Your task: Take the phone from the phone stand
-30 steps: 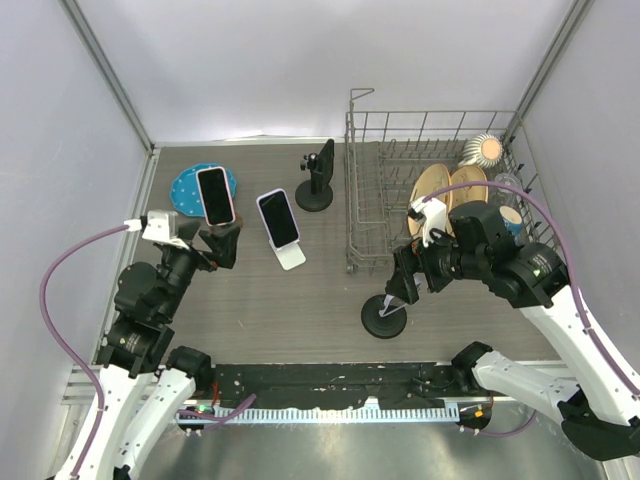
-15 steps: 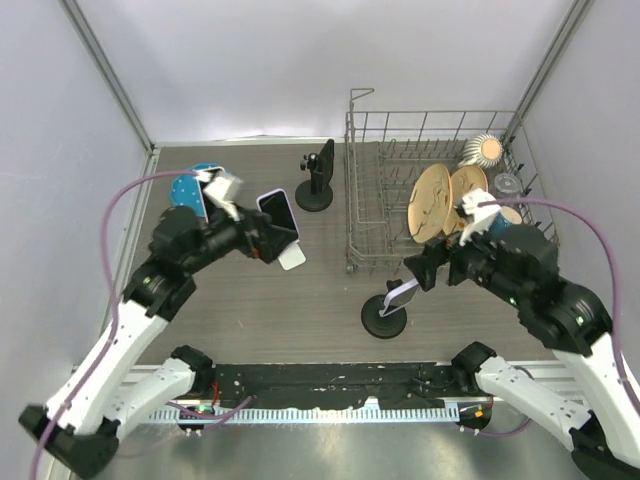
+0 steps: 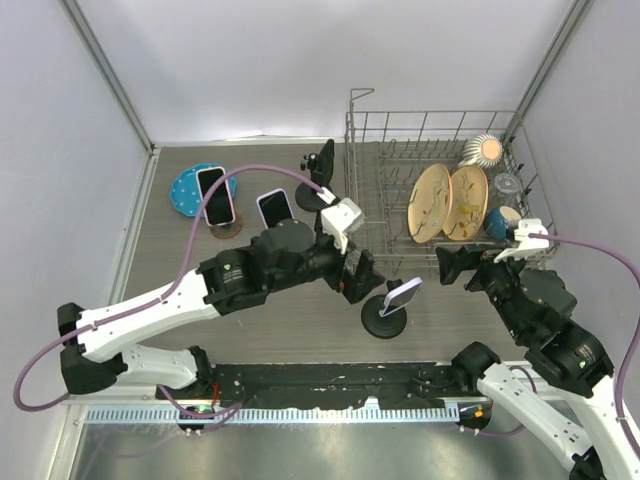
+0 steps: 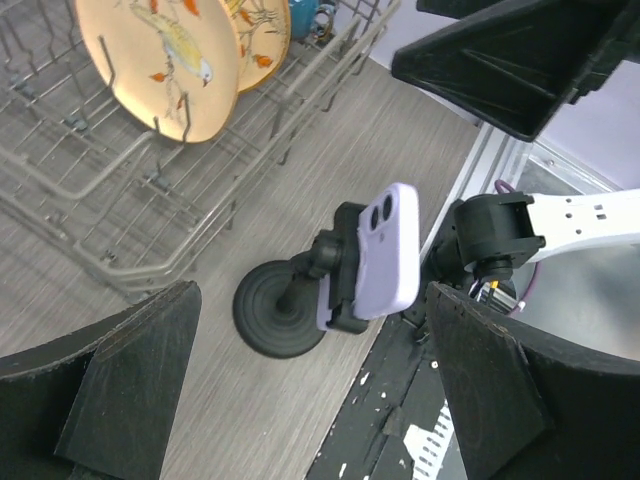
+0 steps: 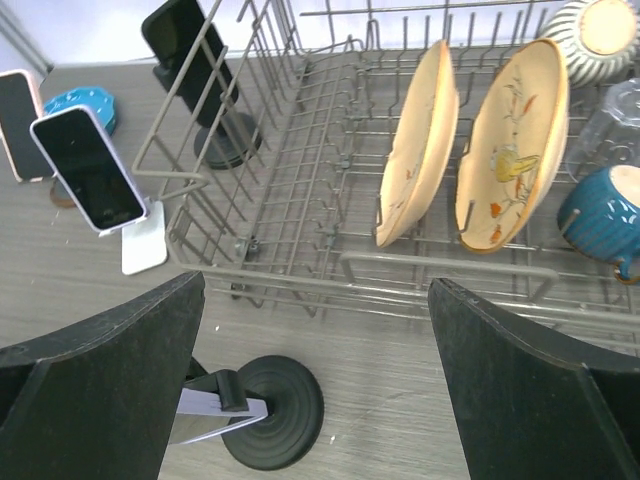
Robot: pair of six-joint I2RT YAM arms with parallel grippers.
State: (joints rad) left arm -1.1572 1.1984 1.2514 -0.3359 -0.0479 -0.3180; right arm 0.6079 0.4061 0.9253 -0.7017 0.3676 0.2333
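Next, my left gripper should go to the right in the top view, open fingers around the phone's upper edge, since the phone stands on that side of it.
A lavender phone (image 3: 402, 295) leans in the clamp of a black round-based phone stand (image 3: 382, 322) in front of the dish rack. In the left wrist view its back (image 4: 390, 250) faces me, clipped above the stand's base (image 4: 283, 312). My left gripper (image 3: 355, 277) hangs open just left of the phone, touching nothing (image 4: 310, 400). To the phone's right my right gripper (image 3: 452, 265) is open and empty. In the right wrist view (image 5: 320, 400) the stand's base (image 5: 275, 412) and the phone's edge (image 5: 215, 410) sit low between the fingers.
A wire dish rack (image 3: 365, 200) behind the stand holds two plates (image 3: 448, 203), a blue cup (image 3: 495, 222) and a ribbed bowl (image 3: 483, 150). Three other phones on stands are at the back left: pink-cased (image 3: 214, 195), one on a white stand (image 3: 276, 210), and a black one (image 3: 323, 162).
My left arm has swung from the far left across the table to just beside the lavender phone. My right gripper has drawn back to the right, away from the phone.
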